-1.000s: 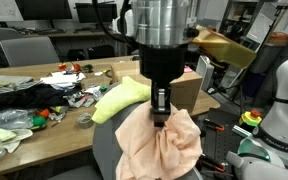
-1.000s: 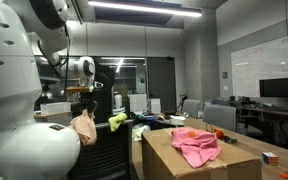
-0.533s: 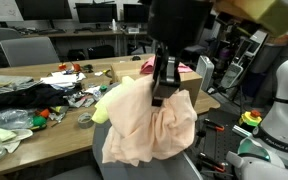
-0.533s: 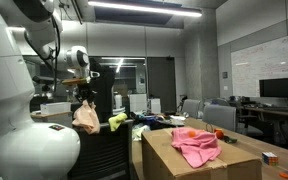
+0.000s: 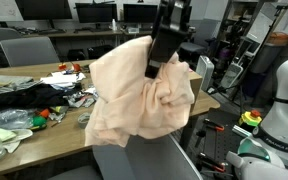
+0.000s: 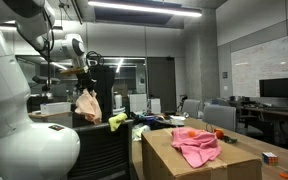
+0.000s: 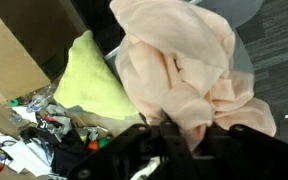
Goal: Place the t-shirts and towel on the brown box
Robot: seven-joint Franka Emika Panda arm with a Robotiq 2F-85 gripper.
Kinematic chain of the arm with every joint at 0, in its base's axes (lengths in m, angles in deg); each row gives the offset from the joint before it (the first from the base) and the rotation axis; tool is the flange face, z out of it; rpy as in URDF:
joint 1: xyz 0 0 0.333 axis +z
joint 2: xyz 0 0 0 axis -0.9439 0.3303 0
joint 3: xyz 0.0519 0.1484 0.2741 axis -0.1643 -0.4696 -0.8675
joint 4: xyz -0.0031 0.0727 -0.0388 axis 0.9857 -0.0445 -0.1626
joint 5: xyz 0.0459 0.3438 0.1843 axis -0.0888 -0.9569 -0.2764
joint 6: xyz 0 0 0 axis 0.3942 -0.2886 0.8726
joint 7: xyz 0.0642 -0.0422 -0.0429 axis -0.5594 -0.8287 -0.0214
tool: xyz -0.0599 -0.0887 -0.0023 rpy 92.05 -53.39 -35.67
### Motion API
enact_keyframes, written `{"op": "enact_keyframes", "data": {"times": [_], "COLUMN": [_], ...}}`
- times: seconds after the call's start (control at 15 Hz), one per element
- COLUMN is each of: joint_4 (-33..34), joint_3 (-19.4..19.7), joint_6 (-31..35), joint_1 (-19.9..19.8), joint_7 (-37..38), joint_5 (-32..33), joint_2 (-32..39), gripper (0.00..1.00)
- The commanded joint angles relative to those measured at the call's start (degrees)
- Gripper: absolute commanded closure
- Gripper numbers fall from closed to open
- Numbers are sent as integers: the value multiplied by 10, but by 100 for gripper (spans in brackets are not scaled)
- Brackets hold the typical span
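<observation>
I need to lift my gripper and swing it over the pink t-shirt [image 6: 197, 146] to release the peach t-shirt, as the brown box is past the chair from my gripper.
My gripper [image 5: 162, 52] is shut on a peach t-shirt [image 5: 139, 95] and holds it hanging in the air above the grey chair [image 5: 144, 162]. The shirt also shows in an exterior view [image 6: 87, 104] and in the wrist view [image 7: 184, 70], bunched between the jaws [image 7: 179, 128]. A yellow-green towel [image 7: 89, 80] lies draped on the chair back below; it also shows in an exterior view [image 6: 118, 121]. The brown box [image 6: 199, 160] stands apart to the side with a pink t-shirt [image 6: 197, 146] lying on its top. In the wrist view a corner of the box [image 7: 9, 55] shows.
A long desk [image 5: 24, 125] carries cluttered clothes, wrappers and small items [image 5: 44, 95]. A white robot body [image 5: 282, 100] stands beside the chair. Office chairs and monitors [image 5: 94, 15] fill the background.
My gripper has risen with the peach t-shirt, lifting it off the chair and swinging it higher and toward the desk side. The towel stayed on the chair back.
</observation>
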Motion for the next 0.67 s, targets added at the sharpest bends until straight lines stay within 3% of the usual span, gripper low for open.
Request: {"op": "enact_keyframes", "data": {"times": [0.0, 0.33, 0.6], "joint_4": [49, 98, 136], "joint_3": [-5, -4, -7], "joint_6": [-9, -7, -13], "joint_1": [-18, -48, -83], "joint_7": [23, 47, 79], "joint_5": [23, 49, 107], "joint_2": [5, 12, 30], "gripper": [96, 96, 96]}}
